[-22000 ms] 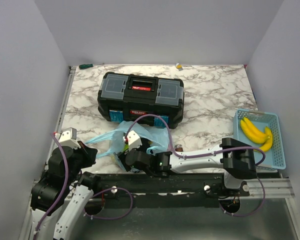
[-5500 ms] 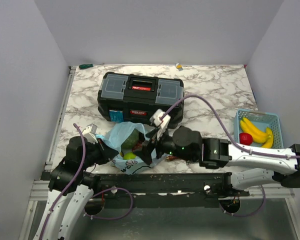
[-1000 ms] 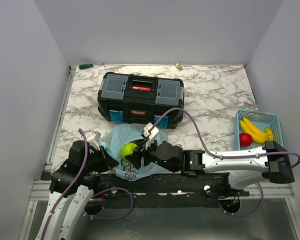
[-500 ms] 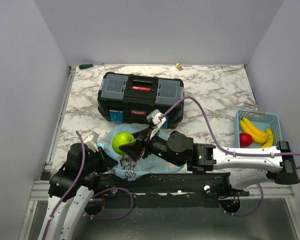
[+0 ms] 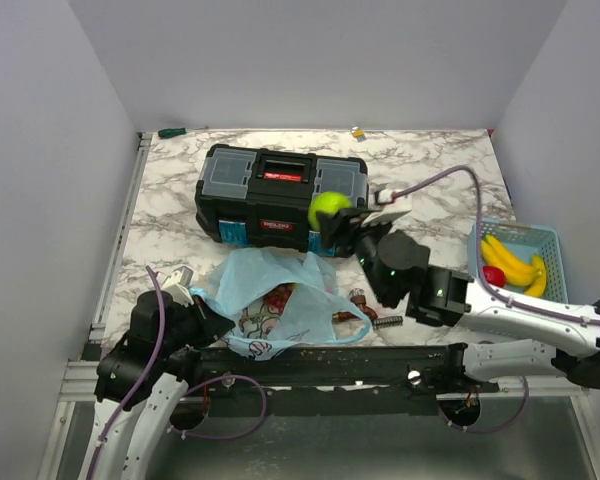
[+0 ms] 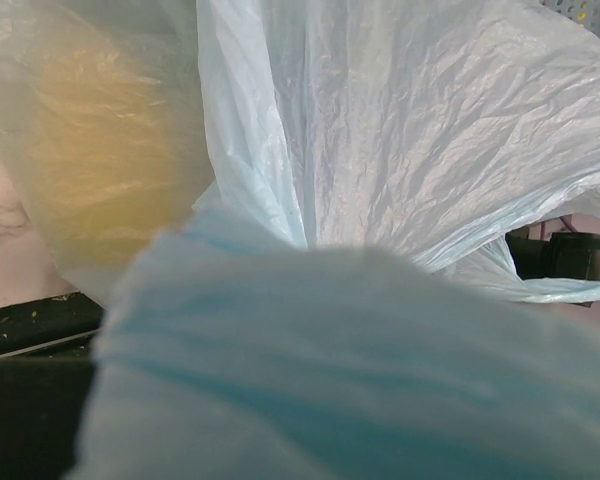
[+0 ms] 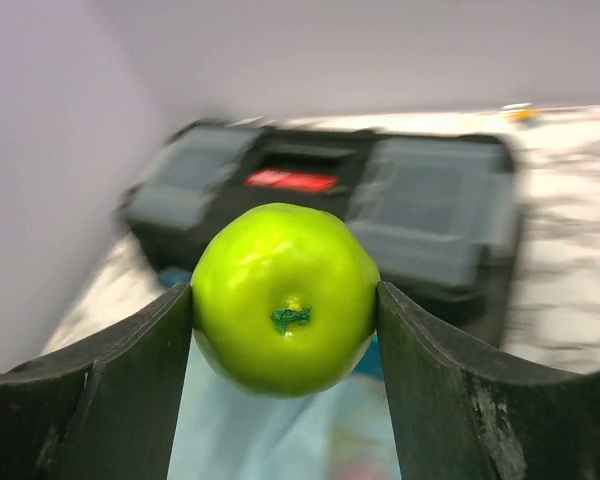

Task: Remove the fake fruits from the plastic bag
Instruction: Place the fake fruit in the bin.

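My right gripper swings over the mesh basket next, tips downward and lowers to release the apple (image 5: 327, 207) beside the bananas and red fruit already in there.
The light-blue plastic bag (image 5: 298, 300) lies open at the table's front, with something reddish-brown (image 5: 280, 296) showing in its mouth. My left gripper (image 5: 188, 298) is at the bag's left edge, shut on bunched plastic. In the left wrist view crinkled bag (image 6: 400, 150) fills the frame and hides the fingers. My right gripper (image 5: 332, 212) is raised near the toolbox's right front corner. It is shut on a green fake apple (image 5: 327, 207), held between both fingers (image 7: 130, 390) with its blossom end facing the wrist camera (image 7: 285, 298).
A black toolbox (image 5: 280, 190) stands behind the bag. At the right edge a light-blue mesh basket (image 5: 560, 285) holds bananas (image 5: 510, 262) and a red fruit (image 5: 492, 277). Small metal bits (image 5: 384, 320) lie right of the bag. A green screwdriver (image 5: 170, 131) lies at the back left.
My right gripper has lifted the green apple out of the bag and swung it right and back, beside the toolbox. The bag has sagged open. The left arm has hardly moved.
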Controlling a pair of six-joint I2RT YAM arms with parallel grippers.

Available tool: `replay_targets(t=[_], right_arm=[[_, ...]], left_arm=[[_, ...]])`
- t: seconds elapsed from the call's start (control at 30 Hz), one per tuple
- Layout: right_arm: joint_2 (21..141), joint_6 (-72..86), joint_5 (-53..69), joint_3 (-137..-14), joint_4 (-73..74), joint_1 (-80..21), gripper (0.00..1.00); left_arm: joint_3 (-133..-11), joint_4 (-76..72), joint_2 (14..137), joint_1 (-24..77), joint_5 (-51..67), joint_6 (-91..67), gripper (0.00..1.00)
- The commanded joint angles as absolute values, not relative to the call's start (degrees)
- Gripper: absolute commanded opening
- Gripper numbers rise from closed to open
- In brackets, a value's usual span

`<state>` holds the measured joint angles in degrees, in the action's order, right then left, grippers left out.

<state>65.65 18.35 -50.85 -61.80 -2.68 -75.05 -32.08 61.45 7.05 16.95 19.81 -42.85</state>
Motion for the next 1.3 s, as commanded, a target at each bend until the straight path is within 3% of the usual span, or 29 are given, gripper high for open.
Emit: replay_targets(t=[0.0, 0.23, 0.43, 0.6, 0.87, 1.27], right_arm=[[60.4, 16.9, -64.0, -58.4, 3.6, -62.5, 0.01], [58.4, 25.0, -69.4, -53.5, 12.1, -38.2, 0.01], [60.1, 38.2, -73.9, -50.3, 25.5, -23.7, 0.01], [60.9, 47.8, -63.7, -46.1, 30.9, -8.6, 0.01], [61.7, 54.9, -61.3, -40.0, 31.2, 3.2, 0.01], [69.6, 54.5, -61.5, -41.3, 30.1, 5.7, 0.01]], left_arm=[[-31.6, 61.0, 5.1, 17.1, 18.1, -43.3, 0.0], [-31.7, 61.0, 7.0, 17.1, 19.1, -42.1, 0.0], [-31.5, 60.8, 5.8, 17.1, 18.8, -42.7, 0.0], [-31.9, 61.0, 7.2, 17.1, 20.1, -41.4, 0.0], [-31.7, 60.3, 8.2, 17.1, 21.7, -39.6, 0.0], [-31.7, 60.2, 5.9, 17.1, 21.8, -39.3, 0.0]])
